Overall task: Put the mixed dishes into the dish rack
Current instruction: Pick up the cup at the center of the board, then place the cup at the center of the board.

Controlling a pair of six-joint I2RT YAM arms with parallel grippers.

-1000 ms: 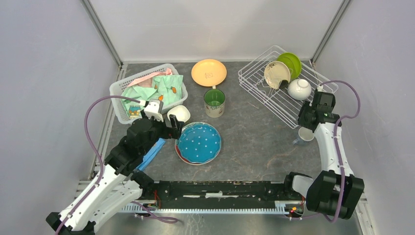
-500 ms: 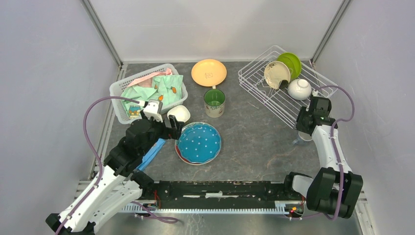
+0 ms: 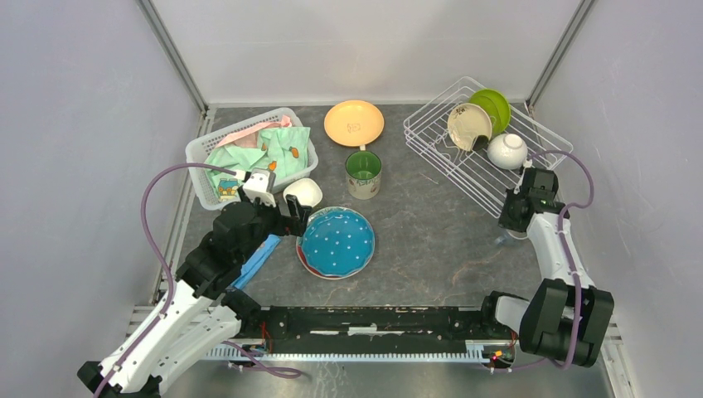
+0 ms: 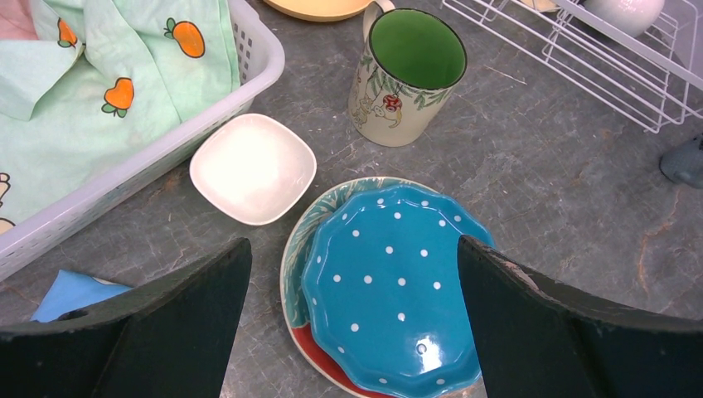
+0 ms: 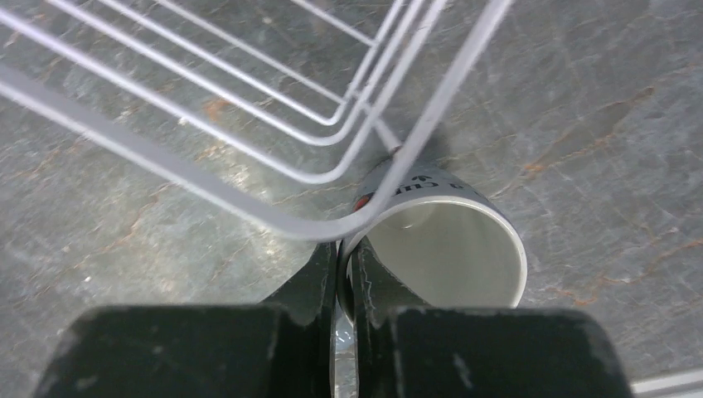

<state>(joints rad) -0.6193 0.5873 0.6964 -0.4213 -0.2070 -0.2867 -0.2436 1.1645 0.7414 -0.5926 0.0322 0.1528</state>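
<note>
The robot's right gripper will next swing away from the corner of the rack to let go of the small cup's rim, as the bare tabletop is to the gripper's left in the top view.
My right gripper (image 3: 516, 217) (image 5: 344, 259) is shut on the rim of the small cup (image 5: 452, 249), which is at the near corner of the dish rack (image 3: 464, 170) (image 5: 124, 143). From above the wrist hides most of the cup. The rack holds a cream plate (image 3: 467, 124), a lime-green plate (image 3: 495, 108) and a white bowl (image 3: 507, 151). My left gripper (image 3: 290, 217) (image 4: 352, 249) is open and empty above the blue dotted plate (image 3: 336, 240) (image 4: 398, 286), which lies on a red plate (image 4: 319, 352). A white bowl (image 4: 253, 167), the mug (image 4: 410, 70) and an orange plate (image 3: 354, 123) stand behind.
A white plastic basket (image 3: 199, 149) of clothes stands at the back left. A folded blue cloth (image 3: 259, 253) lies under my left arm. Grey walls close in the table on three sides.
The right wrist has shifted a little toward the near side and now covers the small cup from above. The left arm has not moved.
</note>
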